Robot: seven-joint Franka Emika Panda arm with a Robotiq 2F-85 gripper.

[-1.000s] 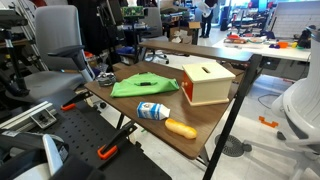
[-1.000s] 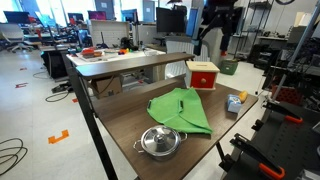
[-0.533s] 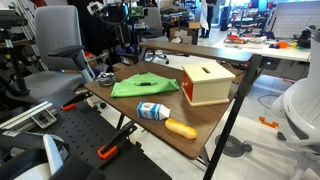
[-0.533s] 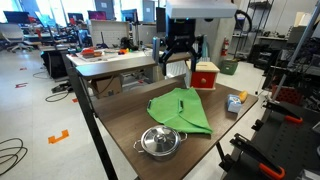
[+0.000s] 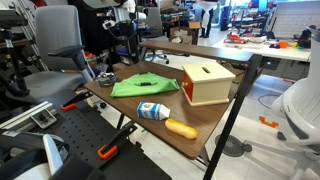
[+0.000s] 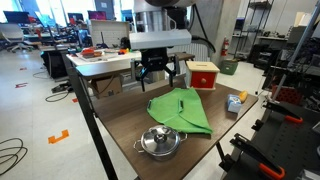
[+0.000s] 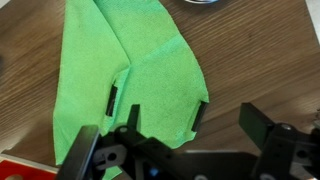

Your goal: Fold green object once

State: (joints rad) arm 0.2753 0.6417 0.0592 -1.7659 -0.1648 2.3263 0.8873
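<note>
My open gripper's parted fingers still hang above the cloth. My gripper comes down onto the cloth's edge (image 6: 152,103) (image 7: 202,99) beside the dark strip next and closes there.
The green object (image 6: 182,110) is a lime-green cloth lying flat and wrinkled on the wooden table, beside the wooden box (image 6: 203,74). It also shows in an exterior view (image 5: 145,84) and fills the upper left of the wrist view (image 7: 130,70). My gripper (image 6: 158,68) hangs in the air above the cloth's far end, open and empty. In the wrist view its two dark fingers (image 7: 172,140) stand wide apart over the cloth's edge and bare wood. It does not touch the cloth.
A steel pot (image 6: 160,141) sits at the table edge near the cloth. A small milk carton (image 5: 152,111) and an orange object (image 5: 181,128) lie in front of the box (image 5: 207,82). Office chairs and desks surround the table (image 6: 120,125).
The arm has swung from high behind the box across and down. The gripper now hangs over the green cloth. The cloth and the other objects have not moved.
</note>
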